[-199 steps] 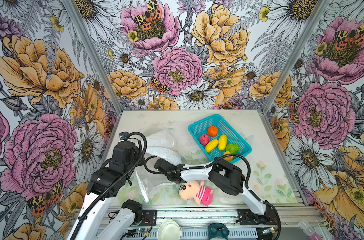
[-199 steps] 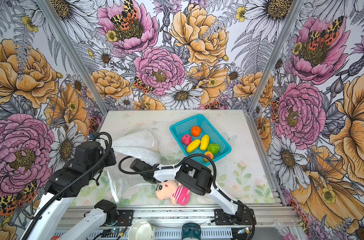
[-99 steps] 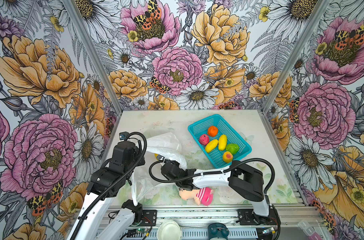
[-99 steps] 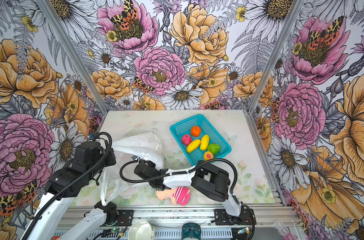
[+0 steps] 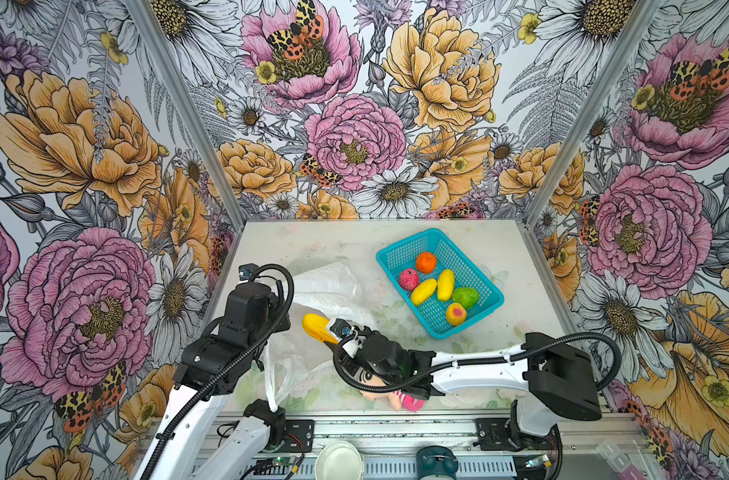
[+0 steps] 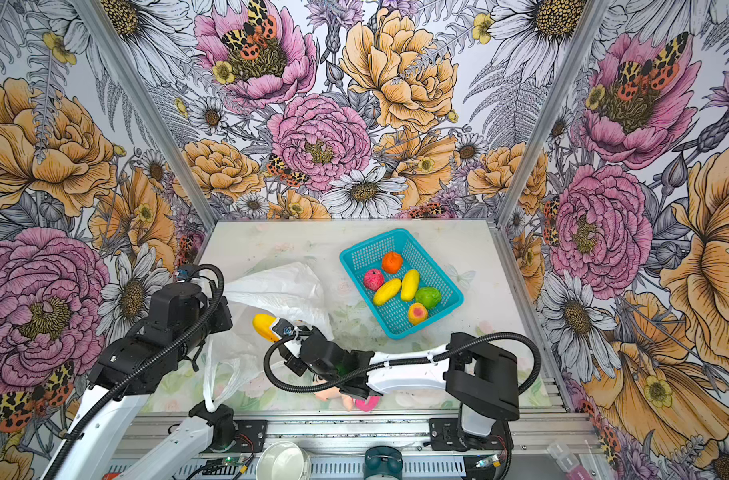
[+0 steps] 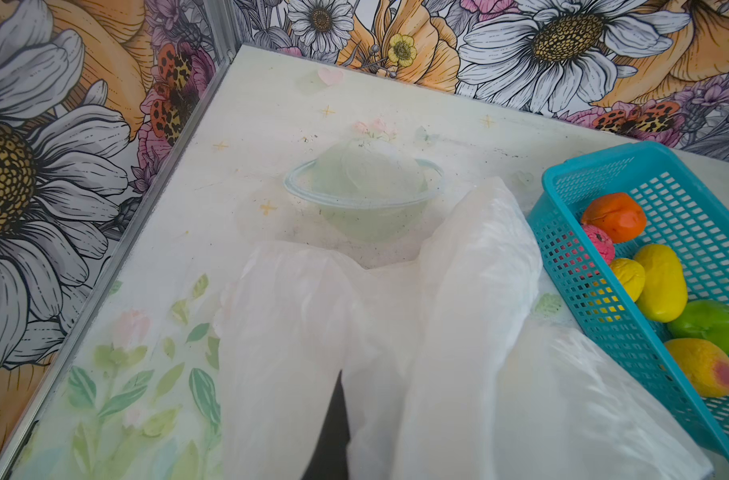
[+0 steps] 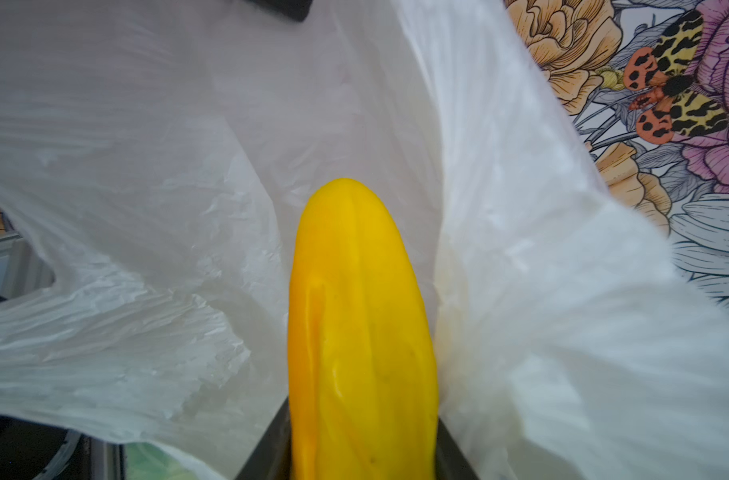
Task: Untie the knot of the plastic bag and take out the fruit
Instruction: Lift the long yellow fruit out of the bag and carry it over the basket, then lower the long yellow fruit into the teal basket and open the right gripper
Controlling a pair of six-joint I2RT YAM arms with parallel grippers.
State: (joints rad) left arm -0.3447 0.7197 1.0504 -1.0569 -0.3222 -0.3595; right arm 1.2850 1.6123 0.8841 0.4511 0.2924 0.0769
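Note:
The long fruit in my right gripper needs to come clear of the bag next, then swing over the basket's bag-side half and be released, because the basket of fruits is farther outward.
The plastic bag lies crumpled and open left of centre; one handle loop hangs toward the front edge. No knot shows. My left gripper is shut on the plastic bag, whose film covers almost all of its fingers. My right gripper is shut on a long yellow fruit, which points at the bag's mouth. Several more fruits lie in a teal basket: orange, pink-red, green, a blushed yellow one and two long yellow ones.
A pink-striped plush doll lies under my right forearm near the front edge. The basket sits at the back right, close beside the bag in the left wrist view. Flowered walls close in three sides; a metal rail runs along the front.
My right arm has drawn back to the right, and the long yellow fruit now shows outside the bag. The bag has puffed up and shifted. My left arm has hardly moved.

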